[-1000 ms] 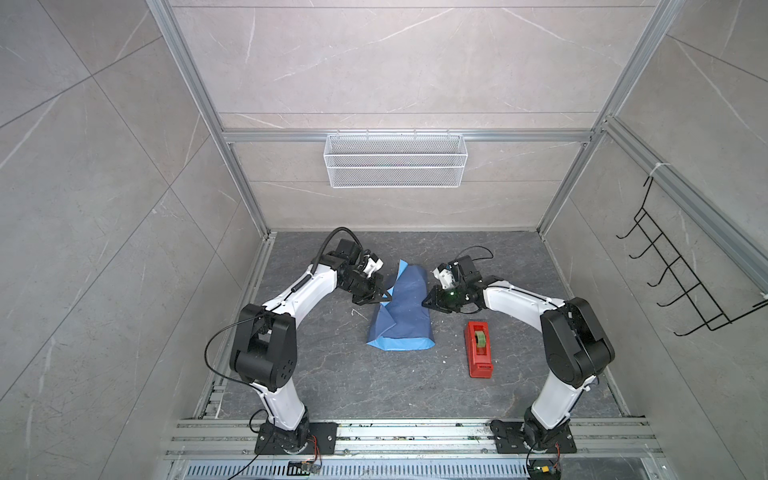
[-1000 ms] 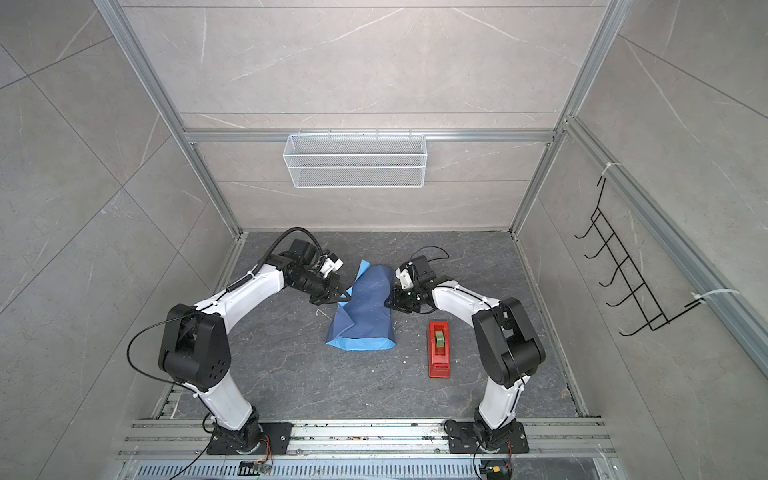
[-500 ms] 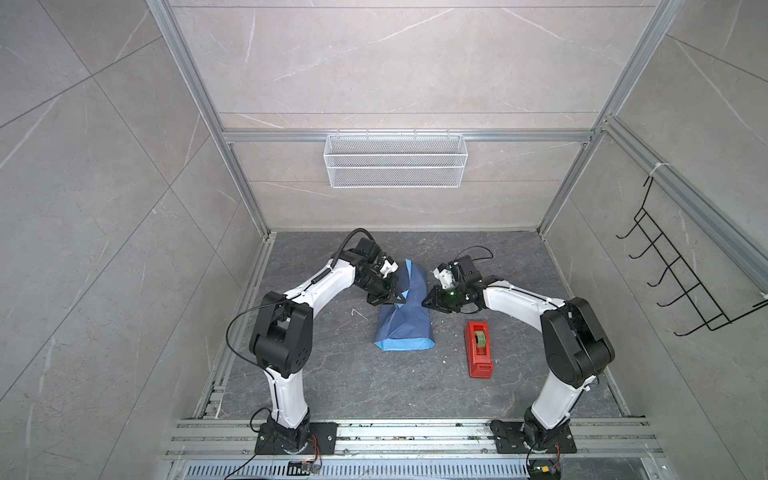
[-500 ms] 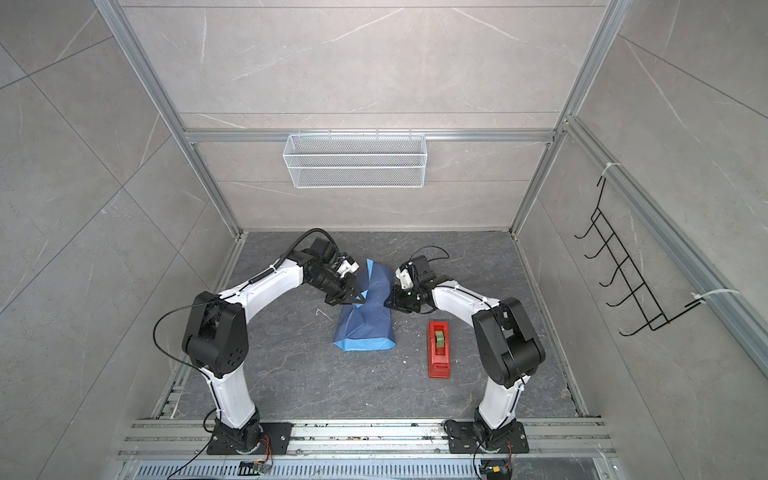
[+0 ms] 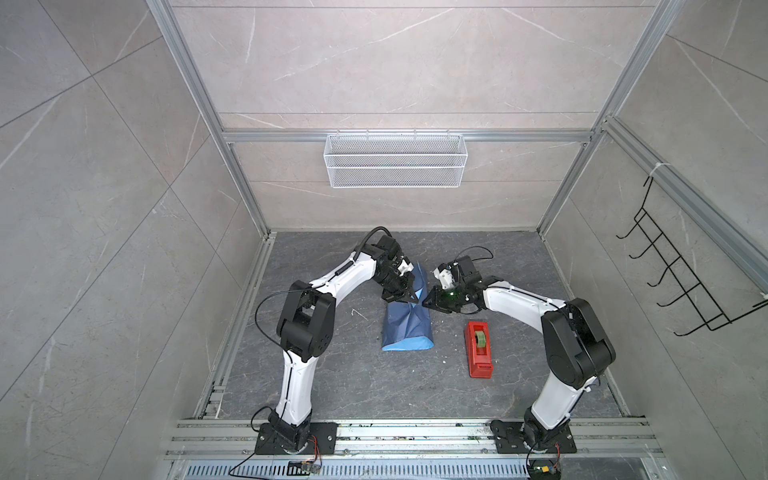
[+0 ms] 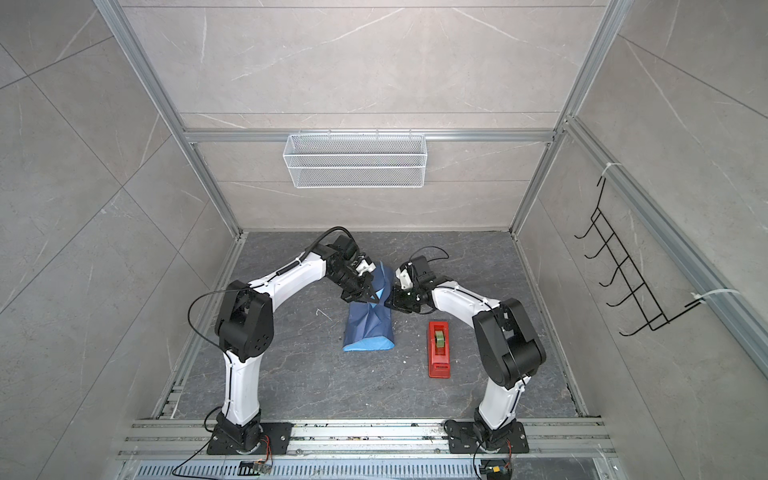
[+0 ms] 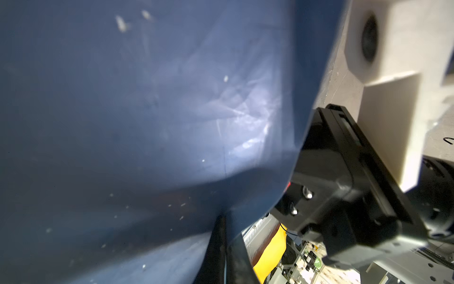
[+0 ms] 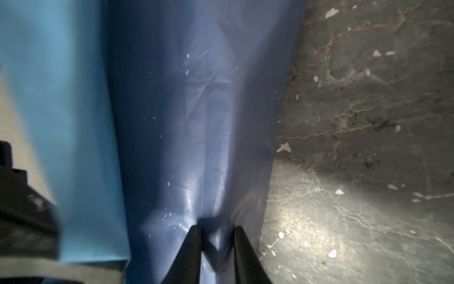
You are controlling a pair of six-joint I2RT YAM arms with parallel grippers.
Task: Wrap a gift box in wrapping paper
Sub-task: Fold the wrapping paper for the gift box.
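My left gripper should next pull the flap back over the bundle's dark blue top (image 5: 409, 321), toward the red tape dispenser, and let go of it, because the flap is still standing upright.
The wrapping paper (image 5: 406, 326) (image 6: 368, 326) lies folded into a long dark blue bundle on the floor, its light blue face showing at the near end. The gift box is hidden, wrapped inside it. About midway along the bundle, my left gripper (image 5: 411, 296) (image 6: 371, 297) is shut on an upright flap of the paper. In the left wrist view the paper (image 7: 147, 123) runs down into the gripper (image 7: 227, 248). My right gripper (image 5: 427, 302) (image 6: 390, 304) faces it from the right. The right wrist view shows this gripper (image 8: 217, 241) shut on a fold of paper (image 8: 184, 123).
A red tape dispenser (image 5: 480, 349) (image 6: 439, 349) lies right of the bundle, near my right forearm. A white wire basket (image 5: 395, 166) hangs on the back wall and a black hook rack (image 5: 681, 282) on the right wall. Small white scraps dot the grey floor (image 5: 365, 386).
My left arm has swung right, drawing the paper's left side over the bundle, so the two grippers now nearly meet. The right arm has stayed still.
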